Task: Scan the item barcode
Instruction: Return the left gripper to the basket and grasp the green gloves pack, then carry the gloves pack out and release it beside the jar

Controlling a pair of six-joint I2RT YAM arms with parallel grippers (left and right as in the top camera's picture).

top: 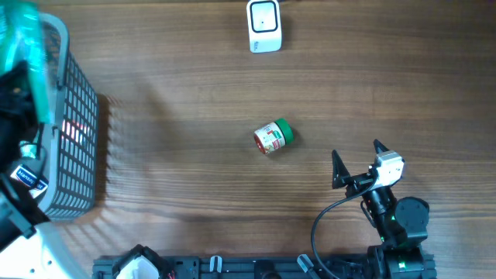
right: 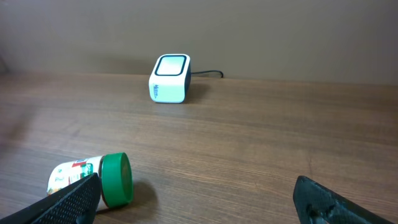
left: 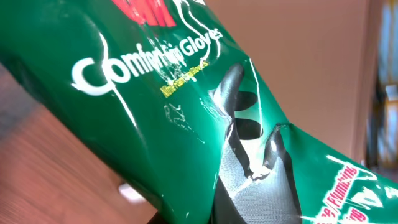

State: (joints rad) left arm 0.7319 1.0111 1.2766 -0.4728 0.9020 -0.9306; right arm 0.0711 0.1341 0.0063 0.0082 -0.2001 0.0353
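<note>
The left gripper shifts to the right in the overhead view and down next to release the packet on the tabletop beside the jar, because that wood lies clear.
A shiny green packet of gloves fills the left wrist view, lifted and tilted. From overhead it shows as a blurred green shape above the basket at the far left, beside my left arm. My left gripper is shut on this packet, and the packet hides its fingers. The white scanner stands at the far edge of the table, its window facing up; it also shows in the right wrist view. My right gripper stands open and empty at the front right.
A grey plastic basket stands at the left edge. A small jar with a green lid lies on its side mid-table, just ahead of the right gripper's left finger. The scanner's cable runs off behind it.
</note>
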